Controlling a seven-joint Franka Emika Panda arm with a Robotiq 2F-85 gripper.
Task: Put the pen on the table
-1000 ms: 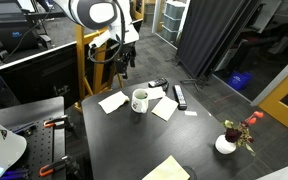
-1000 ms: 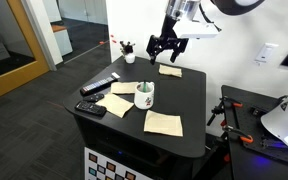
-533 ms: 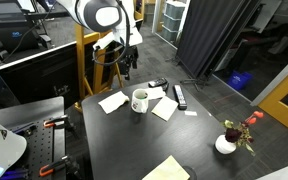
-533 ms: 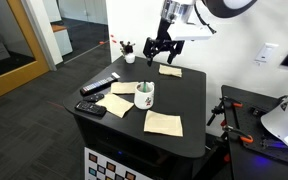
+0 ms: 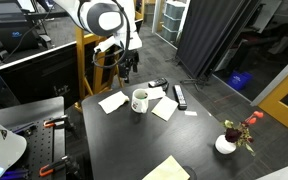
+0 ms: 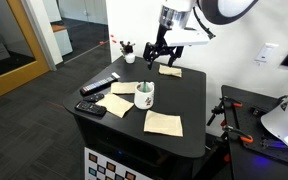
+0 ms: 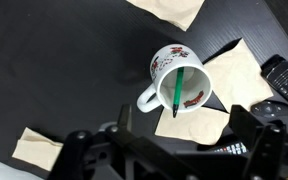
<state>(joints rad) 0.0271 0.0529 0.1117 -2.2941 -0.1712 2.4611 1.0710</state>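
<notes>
I can see the pen's dark tip poking over the mug's rim, so I will next lower my gripper toward the mug and narrow it around that raised end (image 5: 144,94) (image 7: 175,113).
The pen (image 7: 176,92), thin and green with a dark tip, stands leaning inside the white mug (image 7: 164,66), its tip over the rim. The mug also shows in both exterior views (image 5: 140,100) (image 6: 144,96) on the black table (image 5: 124,140) (image 6: 184,100), with the pen's end poking out of it (image 6: 144,86). My gripper (image 7: 179,140) is open and empty, fingers spread wide. It hangs in the air above the table, behind the mug (image 5: 127,66) (image 6: 156,52).
Several tan paper napkins lie around the mug (image 7: 229,75) (image 5: 112,101) (image 6: 164,122). A black remote (image 5: 180,96) and another dark device (image 7: 284,78) lie near the table's edge. A white bowl with flowers (image 5: 227,142) stands at one corner.
My gripper has moved down slightly above the table. The mug and pen have not moved.
</notes>
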